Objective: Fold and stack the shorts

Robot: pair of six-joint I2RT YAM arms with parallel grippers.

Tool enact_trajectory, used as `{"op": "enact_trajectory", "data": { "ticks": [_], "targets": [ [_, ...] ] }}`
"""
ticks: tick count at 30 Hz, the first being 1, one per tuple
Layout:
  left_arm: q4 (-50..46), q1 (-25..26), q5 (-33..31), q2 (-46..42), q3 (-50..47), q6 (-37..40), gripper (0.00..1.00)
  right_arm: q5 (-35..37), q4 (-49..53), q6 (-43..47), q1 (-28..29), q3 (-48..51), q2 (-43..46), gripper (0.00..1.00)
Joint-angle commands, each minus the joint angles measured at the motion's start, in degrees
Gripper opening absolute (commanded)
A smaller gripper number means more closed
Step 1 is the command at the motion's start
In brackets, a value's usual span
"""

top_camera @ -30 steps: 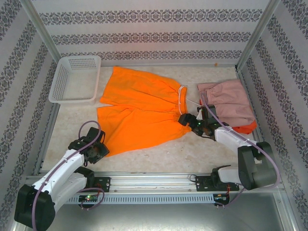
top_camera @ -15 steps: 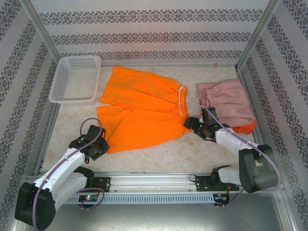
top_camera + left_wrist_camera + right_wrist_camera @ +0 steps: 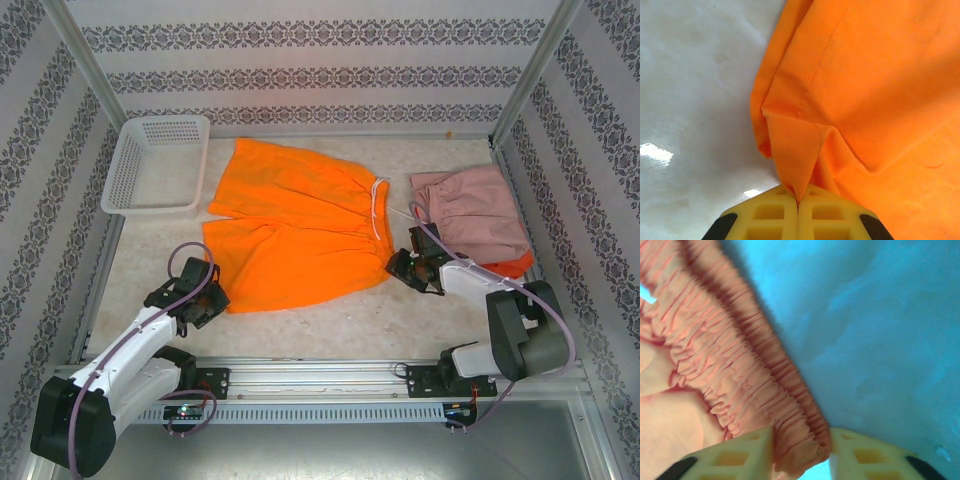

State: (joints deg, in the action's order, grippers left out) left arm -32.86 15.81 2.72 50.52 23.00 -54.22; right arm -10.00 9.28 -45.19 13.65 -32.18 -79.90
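The shorts still lie spread flat, so my left gripper will next lift the pinched hem, carry it outward onto the far hem corner (image 3: 243, 149) beside the basket and release it.
The orange shorts (image 3: 300, 225) lie spread flat in the middle of the table, waist to the right. My left gripper (image 3: 205, 303) is at their near left hem corner. In the left wrist view it (image 3: 799, 194) is shut on a pinched fold of the orange hem (image 3: 795, 150). My right gripper (image 3: 402, 268) is at the near waist corner. In the right wrist view its jaws (image 3: 801, 442) have closed on the gathered waistband (image 3: 740, 370), which fills the gap between the fingers. Folded pink shorts (image 3: 475, 220) rest on red-orange shorts (image 3: 515, 265) at the right.
A white mesh basket (image 3: 158, 165) stands at the back left. Patterned walls and metal posts enclose the table (image 3: 330, 320). A white drawstring (image 3: 380, 205) trails from the orange waist toward the pink shorts.
My left gripper has shut on the hem corner. My right gripper has shifted slightly right to the waist corner and its jaws have closed in on the waistband.
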Motion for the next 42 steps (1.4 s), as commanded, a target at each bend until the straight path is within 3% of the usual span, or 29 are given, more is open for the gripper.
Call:
{"op": "enact_trajectory", "data": {
  "ticks": [1, 5, 17, 23, 27, 34, 42],
  "targets": [
    [0.5, 0.7, -1.8, -0.8, 2.4, 2.1, 0.00, -2.7, -2.7, -0.3, 1.7, -1.8, -1.8, 0.19],
    [-2.6, 0.7, -4.8, -2.8, 6.2, 4.2, 0.00, -2.8, -0.8, 0.2, 1.6, -3.4, 1.1, 0.00],
    [-16.7, 0.6, -11.3, -9.2, 26.5, 9.9, 0.00, -4.9, 7.4, 2.0, 1.2, -7.4, 18.5, 0.00],
    [-20.0, 0.6, -13.8, -8.1, 38.6, 13.1, 0.00, -4.9, 13.4, 3.0, 1.4, -11.2, 24.9, 0.00],
    [-17.0, 0.6, -14.5, -3.0, 45.3, 15.9, 0.00, -3.8, 15.7, 4.0, 1.4, -14.7, 24.2, 0.00],
    [-7.6, 0.5, -16.5, 13.5, 56.8, 21.1, 0.00, -1.6, 15.1, 4.9, -0.8, -21.5, 16.6, 0.00],
    [-0.7, -1.8, -14.7, 30.5, 64.4, 21.2, 0.00, -6.0, 9.9, 3.4, -4.7, -27.1, 3.5, 0.00]
  ]
}}
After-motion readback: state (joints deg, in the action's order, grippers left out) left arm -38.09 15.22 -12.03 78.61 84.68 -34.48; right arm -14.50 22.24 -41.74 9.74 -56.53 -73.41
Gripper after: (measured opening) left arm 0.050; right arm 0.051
